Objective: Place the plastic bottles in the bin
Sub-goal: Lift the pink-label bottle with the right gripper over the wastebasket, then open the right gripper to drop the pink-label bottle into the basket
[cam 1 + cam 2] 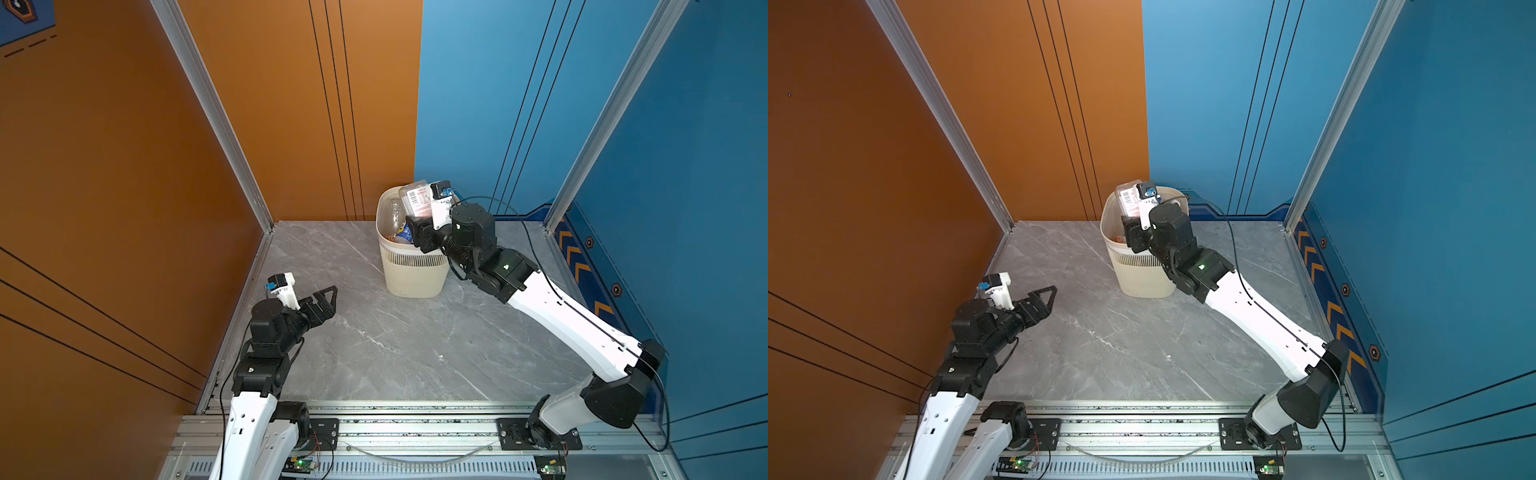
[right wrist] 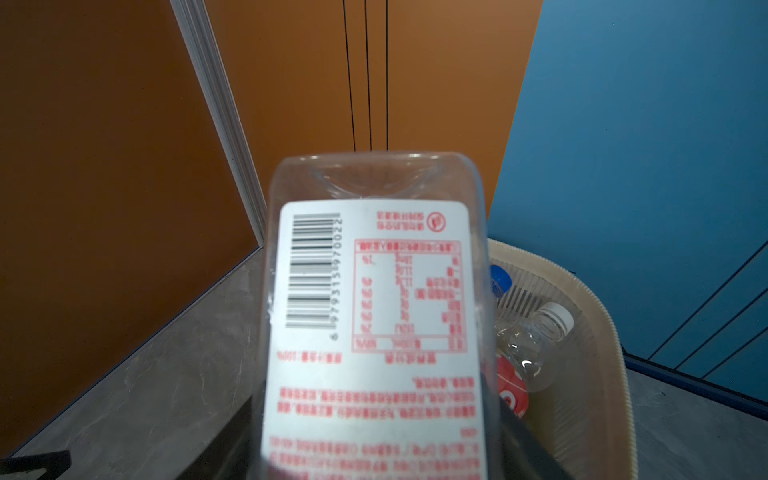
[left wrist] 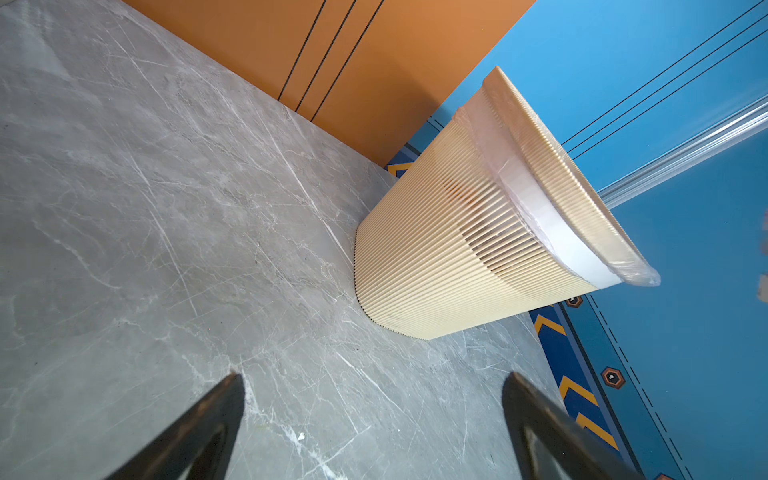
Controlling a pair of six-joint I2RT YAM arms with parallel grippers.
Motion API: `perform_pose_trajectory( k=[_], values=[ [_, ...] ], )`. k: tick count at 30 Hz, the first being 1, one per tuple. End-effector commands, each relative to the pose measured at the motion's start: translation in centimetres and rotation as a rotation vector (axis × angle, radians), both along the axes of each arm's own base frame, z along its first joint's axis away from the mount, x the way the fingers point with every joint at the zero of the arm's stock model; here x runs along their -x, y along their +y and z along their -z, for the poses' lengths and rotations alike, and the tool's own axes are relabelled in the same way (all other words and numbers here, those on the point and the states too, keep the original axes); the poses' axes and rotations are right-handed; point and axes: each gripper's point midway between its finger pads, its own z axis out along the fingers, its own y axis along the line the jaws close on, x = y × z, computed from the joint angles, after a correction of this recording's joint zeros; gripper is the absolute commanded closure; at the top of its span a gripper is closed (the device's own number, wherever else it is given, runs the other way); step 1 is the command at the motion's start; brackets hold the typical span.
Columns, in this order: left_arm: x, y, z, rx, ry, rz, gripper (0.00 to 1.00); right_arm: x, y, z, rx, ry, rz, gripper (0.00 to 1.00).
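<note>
I need to move my right gripper a little outward over the bin's opening (image 1: 395, 214) (image 2: 537, 352) next and release the clear plastic bottle there, because the other bottles are already inside.
The cream ribbed bin (image 1: 415, 274) (image 1: 1138, 278) (image 3: 436, 257) stands at the back of the table with a clear liner over its rim (image 2: 582, 291). My right gripper (image 1: 413, 220) (image 1: 1129, 226) (image 2: 380, 436) hangs over the bin's mouth, shut on a clear plastic bottle (image 1: 415, 197) (image 1: 1128, 199) (image 2: 374, 311) with a white label, red print and a barcode, its base pointing up. Several other bottles lie inside the bin: a white-capped clear one (image 2: 536, 336), a blue cap (image 2: 498, 280), a red label (image 2: 509, 390). My left gripper (image 1: 330, 301) (image 1: 1048, 299) (image 3: 376, 376) hovers open and empty, left of the bin.
The grey marble tabletop (image 1: 395, 345) is walled by an orange panel (image 1: 124, 208) on the left and blue panels (image 1: 685, 208) at the back and right. Aluminium posts (image 1: 232, 137) stand at the back corners. A metal rail (image 1: 415, 428) runs along the front edge.
</note>
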Motion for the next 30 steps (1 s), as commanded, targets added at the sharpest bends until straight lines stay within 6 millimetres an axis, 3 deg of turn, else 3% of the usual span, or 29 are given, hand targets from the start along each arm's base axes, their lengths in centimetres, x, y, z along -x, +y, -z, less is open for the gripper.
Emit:
perform_pose_trajectory(
  k=[1, 6, 11, 12, 15, 17, 19, 20, 25, 30],
  values=[
    [0.0, -0.1, -0.1, -0.008, -0.015, 0.010, 0.02, -2.0, 0.6, 0.1, 0.033, -0.022, 0.005, 0.44],
    [0.0, 0.1, 0.1, -0.013, -0.008, 0.003, 0.02, -4.0, 1.2, -0.3, 0.060, -0.042, 0.003, 0.44],
    [-0.1, 0.1, 0.0, -0.017, -0.008, 0.000, 0.02, -4.8, 2.2, 0.6, 0.088, -0.032, -0.024, 0.44],
    [-0.1, 0.2, 0.1, -0.018, -0.008, -0.001, 0.02, -6.1, 1.0, 0.9, 0.092, -0.027, 0.000, 0.44],
    [-0.2, 0.1, 0.0, -0.020, -0.005, 0.003, 0.02, -7.0, 1.4, 2.0, 0.102, 0.002, -0.011, 0.43],
    [-0.3, 0.1, 0.0, -0.020, -0.006, 0.003, 0.02, -7.2, 1.7, 2.8, 0.124, 0.024, -0.024, 0.26],
    [-0.4, 0.2, -0.1, -0.022, -0.009, -0.002, 0.02, -7.5, 1.2, 3.0, 0.132, 0.035, 0.012, 0.00],
    [-0.4, 0.2, -0.2, -0.022, -0.014, -0.001, 0.02, -7.5, 0.9, 3.0, 0.130, 0.038, 0.023, 0.01],
    [-0.7, 0.1, 0.0, -0.022, -0.008, 0.004, 0.02, -6.0, -2.3, 0.3, 0.079, 0.000, 0.102, 0.01],
    [-1.5, 0.1, -0.9, -0.026, -0.052, 0.003, 0.02, -1.8, -6.5, -1.2, -0.048, -0.037, 0.139, 0.00]
  ],
)
